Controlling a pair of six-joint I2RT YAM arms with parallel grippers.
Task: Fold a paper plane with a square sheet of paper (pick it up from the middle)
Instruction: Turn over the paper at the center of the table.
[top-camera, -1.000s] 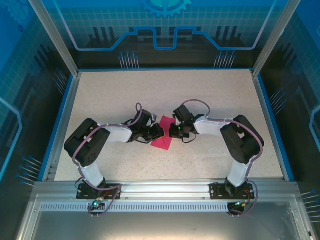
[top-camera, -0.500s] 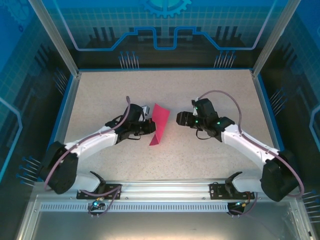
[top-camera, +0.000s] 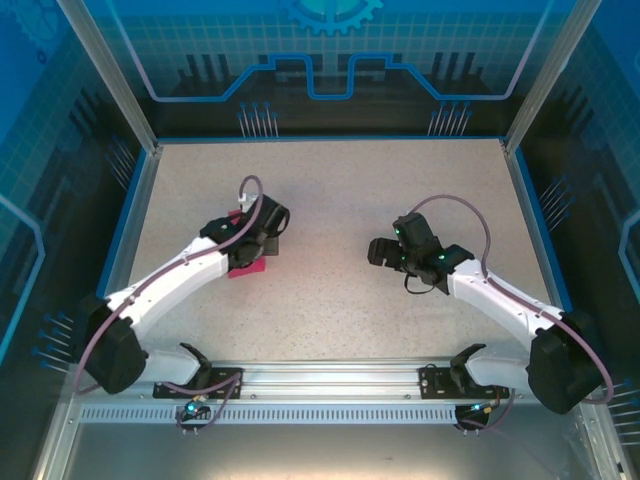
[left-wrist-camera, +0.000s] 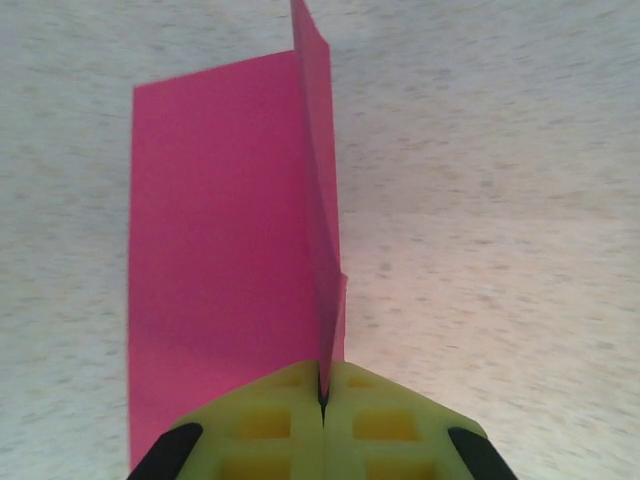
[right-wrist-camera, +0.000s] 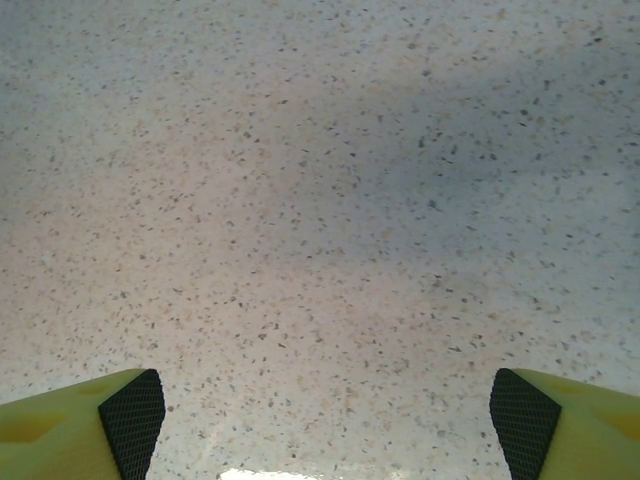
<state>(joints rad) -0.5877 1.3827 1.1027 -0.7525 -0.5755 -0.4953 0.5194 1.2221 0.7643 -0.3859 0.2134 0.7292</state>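
Note:
One flap still stands upright, so my left gripper goes down toward the right gripper next. It comes onto the bare table (top-camera: 312, 241) (left-wrist-camera: 470, 285) beside the crease and releases the fold there.
The square sheet of paper (left-wrist-camera: 220, 220) is magenta-pink and folded along a crease. One flap is held flat over the speckled table and the other stands upright. My left gripper (left-wrist-camera: 325, 385) is shut on the upright fold at its near end. From above, the left gripper (top-camera: 262, 232) sits left of centre, with the sheet of paper (top-camera: 243, 268) peeking out from under the wrist. My right gripper (top-camera: 378, 250) hangs right of centre, well apart from the paper. Its jaws (right-wrist-camera: 325, 420) are open wide over bare table, with nothing between them. A paper plane is out of view.
The speckled table (top-camera: 330, 190) is ringed by a blue rim (top-camera: 128, 240) and clear enclosure walls. Both arm bases are bolted to the metal rail (top-camera: 330, 385) at the near edge.
The grippers were together on the paper at the centre. The left one has carried the paper off to the left. The right one has let go, opened wide and drawn back to the right.

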